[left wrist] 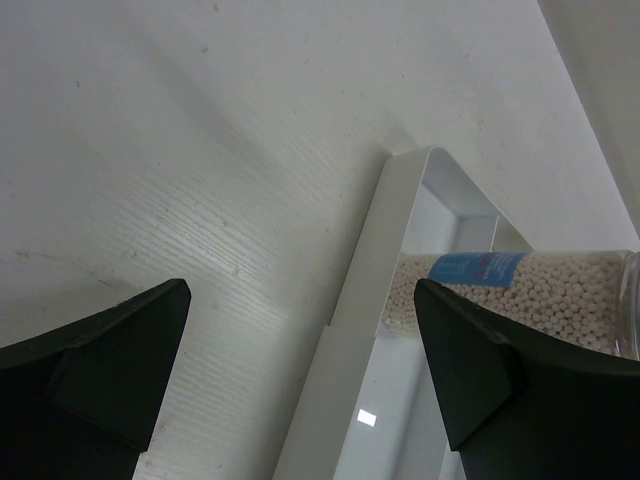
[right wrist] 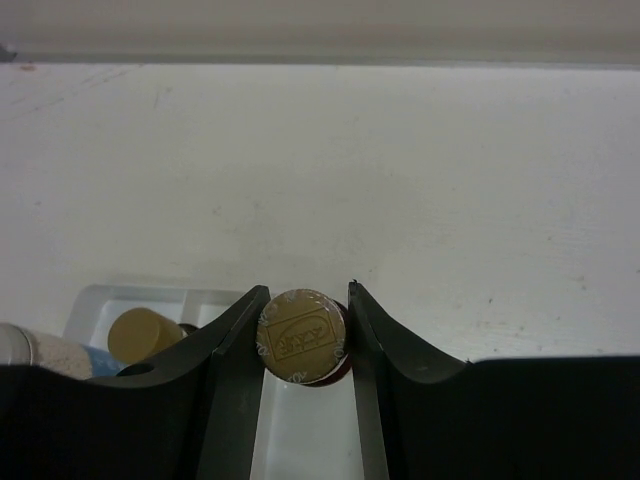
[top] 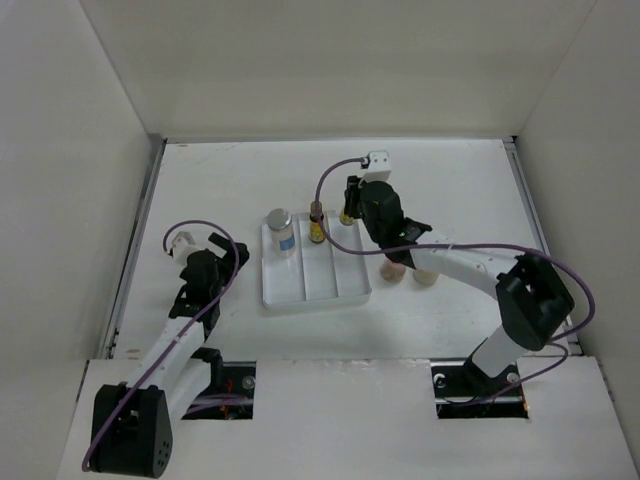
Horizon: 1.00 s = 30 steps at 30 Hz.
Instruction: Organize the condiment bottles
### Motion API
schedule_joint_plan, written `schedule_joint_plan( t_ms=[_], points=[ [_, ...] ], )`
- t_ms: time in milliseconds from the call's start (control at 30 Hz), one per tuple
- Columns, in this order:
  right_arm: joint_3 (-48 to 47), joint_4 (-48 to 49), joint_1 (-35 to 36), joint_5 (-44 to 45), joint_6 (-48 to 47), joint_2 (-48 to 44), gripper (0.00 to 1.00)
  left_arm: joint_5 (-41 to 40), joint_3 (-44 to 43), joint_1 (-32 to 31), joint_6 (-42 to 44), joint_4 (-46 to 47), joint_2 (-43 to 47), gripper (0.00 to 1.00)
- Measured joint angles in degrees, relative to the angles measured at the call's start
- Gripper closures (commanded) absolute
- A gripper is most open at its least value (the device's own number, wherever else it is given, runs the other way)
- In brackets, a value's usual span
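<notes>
The brown bottle in my right gripper next needs to go down into the tray's empty section by the pink bottle below, into the section's far end (top: 346, 231), where I let go of its cap.
A white three-compartment tray (top: 330, 285) lies mid-table. The clear silver-capped bottle (top: 281, 228) stands in its left compartment. One slim brown bottle (top: 316, 225) stands at the far end of the middle compartment. My right gripper (top: 348, 207) is shut on the second brown bottle (top: 346, 217) at the tray's far right corner. In the right wrist view its gold cap (right wrist: 301, 335) sits between my fingers (right wrist: 235, 340). The pink bottle (top: 392, 270) and the cream bottle (top: 426, 278) stand right of the tray, partly under my right arm. My left gripper (top: 215, 252) is open and empty, left of the tray.
White walls close in the table on three sides. In the left wrist view the tray's left rim (left wrist: 370, 270) and the clear bottle (left wrist: 540, 295), filled with white beads, lie ahead of the open left gripper (left wrist: 300, 290). The right wrist view shows the tray's far rim (right wrist: 110, 300).
</notes>
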State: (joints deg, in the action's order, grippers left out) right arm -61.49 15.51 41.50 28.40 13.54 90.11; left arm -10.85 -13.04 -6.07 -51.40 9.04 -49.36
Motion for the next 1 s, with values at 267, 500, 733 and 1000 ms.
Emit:
schedule_joint_plan(
  t_ms=[267, 500, 733, 1000],
  points=[
    [-0.15, -1.01, 1.22, -0.04, 0.20, 6.75, 0.61, 0.07, 0.00, 0.22, 0.02, 0.07, 1.33, 0.00],
    [-0.17, 0.17, 2.25, 0.33, 0.92, 7.30, 0.34, 0.13, 0.00, 0.42, 0.15, 0.22, 1.20, 0.00],
    [3.30, -0.28, 2.51, 0.63, 1.36, -0.11, 0.21, 0.48, 0.00, 0.68, 0.20, 0.17, 0.96, 0.00],
    [17.62, -5.79, 2.32, 1.68, 7.30, -28.59, 0.12, 0.59, 0.00, 0.76, 0.20, 0.24, 1.18, 0.00]
  ],
)
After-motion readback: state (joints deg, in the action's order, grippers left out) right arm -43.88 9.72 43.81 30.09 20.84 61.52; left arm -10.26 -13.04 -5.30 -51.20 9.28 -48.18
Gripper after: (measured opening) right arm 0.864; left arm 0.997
